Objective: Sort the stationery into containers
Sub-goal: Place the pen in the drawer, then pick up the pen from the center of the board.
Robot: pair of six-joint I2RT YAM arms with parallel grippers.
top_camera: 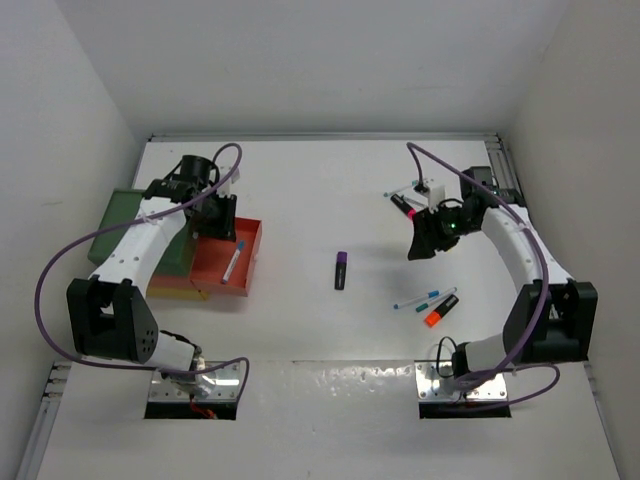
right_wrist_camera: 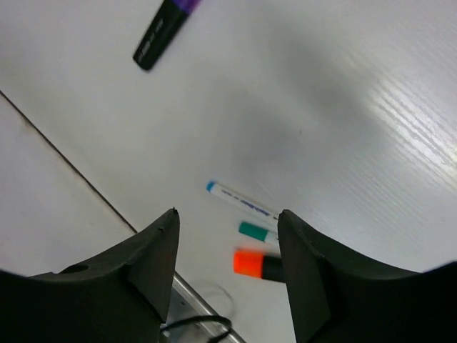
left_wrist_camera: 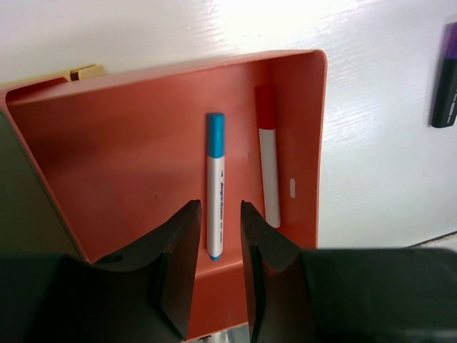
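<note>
The blue-tipped pen (top_camera: 411, 301) (right_wrist_camera: 245, 204) lies at an angle to my right gripper's open fingers, so the gripper moves back and down onto it next, turning as it goes.
A red-orange tray (top_camera: 250, 262) holds a blue-capped pen (left_wrist_camera: 216, 184) and a red-capped pen (left_wrist_camera: 268, 166). My left gripper (left_wrist_camera: 220, 214) hangs above the tray's far end, open and empty; it also shows in the top view (top_camera: 220, 225). My right gripper (right_wrist_camera: 227, 221) is open and empty above the table (top_camera: 425, 240). Below it lie a blue-tipped pen (right_wrist_camera: 241, 201), a green-capped pen (right_wrist_camera: 255, 231) and an orange highlighter (right_wrist_camera: 251, 262). A purple highlighter (top_camera: 341, 270) lies mid-table. A pink highlighter (top_camera: 404, 207) lies at the back right.
A dark green tray (top_camera: 125, 225) sits left of the red one, and a yellow tray (top_camera: 178, 291) pokes out beneath them. Thin pens lie by the pink highlighter. Purple cables loop from both arms.
</note>
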